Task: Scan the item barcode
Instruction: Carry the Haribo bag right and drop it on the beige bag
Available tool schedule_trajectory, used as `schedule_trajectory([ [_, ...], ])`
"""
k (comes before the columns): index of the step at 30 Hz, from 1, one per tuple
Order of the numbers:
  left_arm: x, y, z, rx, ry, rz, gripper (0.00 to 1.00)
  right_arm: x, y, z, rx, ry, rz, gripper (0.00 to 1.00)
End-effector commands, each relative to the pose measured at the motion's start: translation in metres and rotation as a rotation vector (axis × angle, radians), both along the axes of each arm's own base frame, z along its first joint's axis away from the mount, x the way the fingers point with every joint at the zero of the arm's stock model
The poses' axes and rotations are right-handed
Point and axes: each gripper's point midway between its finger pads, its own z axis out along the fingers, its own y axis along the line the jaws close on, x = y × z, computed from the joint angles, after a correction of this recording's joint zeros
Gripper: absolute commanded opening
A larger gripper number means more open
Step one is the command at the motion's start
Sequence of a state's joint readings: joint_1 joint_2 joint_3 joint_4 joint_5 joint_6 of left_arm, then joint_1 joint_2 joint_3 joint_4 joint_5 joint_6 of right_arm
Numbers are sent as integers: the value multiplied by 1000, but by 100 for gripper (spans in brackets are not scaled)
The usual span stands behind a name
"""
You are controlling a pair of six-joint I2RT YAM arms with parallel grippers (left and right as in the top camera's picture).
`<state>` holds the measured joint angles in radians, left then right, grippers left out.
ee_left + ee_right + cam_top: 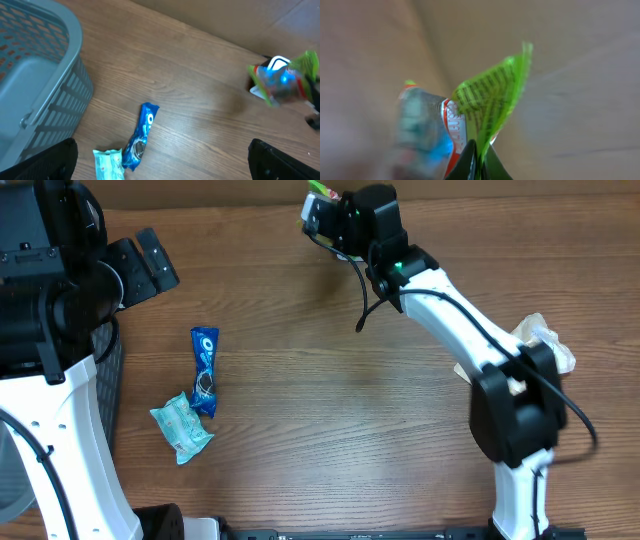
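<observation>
The robot will next swing its right gripper back and down toward the beige bag point(546, 343) to let go of the packet, because the bag is to the gripper's right in the overhead view.
My right gripper point(322, 208) is shut on a green and red snack packet point(320, 188), the item, held up at the table's far edge. In the right wrist view the fingertips point(470, 162) pinch the packet's green flap point(492, 102); the rest of the packet is blurred and no barcode can be made out. The left wrist view shows the same packet point(285, 80) at far right, with a blue glow on it. My left gripper point(145, 262) hangs open at the left with nothing between its fingers point(47, 160).
A blue cookie packet point(205, 370) and a teal packet point(181, 426) lie side by side on the wooden table, left of centre. A grey basket point(30, 75) stands at the left edge. A crumpled beige bag point(548, 340) lies behind the right arm.
</observation>
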<state>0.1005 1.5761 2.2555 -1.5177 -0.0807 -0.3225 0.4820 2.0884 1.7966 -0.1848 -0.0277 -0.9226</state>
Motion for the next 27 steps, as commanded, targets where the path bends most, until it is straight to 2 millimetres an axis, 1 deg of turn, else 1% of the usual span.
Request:
schedule_trajectory([
  [1,2,2,-1,-6,-1,15,100,-89,33,88,439,326,156,4],
  [2,2,2,-1,-6,-1,15,100,-108,34,88,485,438,182,4],
  [3,2,2,-1,-6,-1,15,100,-121,33,88,521,531,191,4],
  [5,2,2,-1,-6,-1,15,100,-147,26,85,584,732,170,4],
  [6,2,2,-1,-6,-1,15,100,-154,22,82,596,791,153,4],
  [7,2,2,-1,-6,-1,15,100,-164,12,77,623,900,104,4],
  [8,2,2,-1,-6,-1,15,100,-166,5,74,639,954,62,4],
  [9,2,2,-1,-6,-1,15,100,-165,-15,65,683,1052,-65,4],
  [11,2,2,-1,-6,-1,15,99,-159,-54,51,749,1167,-254,4],
  [12,2,2,-1,-6,-1,15,100,-153,-88,42,798,1225,-389,4],
  [14,2,2,-1,-6,-1,15,100,-145,-133,31,856,1259,-559,4],
  [15,2,2,-1,-6,-1,15,100,-140,-163,23,890,1260,-685,4],
  [16,2,2,-1,-6,-1,15,100,-136,-203,13,920,1233,-852,4],
  [17,2,2,-1,-6,-1,15,100,-133,-236,3,934,1192,-986,4],
  [18,2,2,-1,-6,-1,15,100,-133,-274,-11,955,1145,-1155,4],
  [20,2,2,-1,-6,-1,15,100,-137,-323,-32,987,1087,-1359,4],
  [21,2,2,-1,-6,-1,15,100,-140,-339,-41,1004,1074,-1424,4],
  [22,2,2,-1,-6,-1,15,100,-143,-348,-49,1014,1073,-1453,4],
  [23,2,2,-1,-6,-1,15,100,-146,-358,-62,1028,1078,-1479,4],
  [24,2,2,-1,-6,-1,15,99,-149,-365,-72,1039,1086,-1499,4],
  [25,2,2,-1,-6,-1,15,100,-156,-371,-88,1054,1104,-1542,4],
  [26,2,2,-1,-6,-1,15,100,-159,-373,-93,1054,1111,-1551,4],
  [27,2,2,-1,-6,-1,15,100,-164,-375,-101,1052,1123,-1568,15],
])
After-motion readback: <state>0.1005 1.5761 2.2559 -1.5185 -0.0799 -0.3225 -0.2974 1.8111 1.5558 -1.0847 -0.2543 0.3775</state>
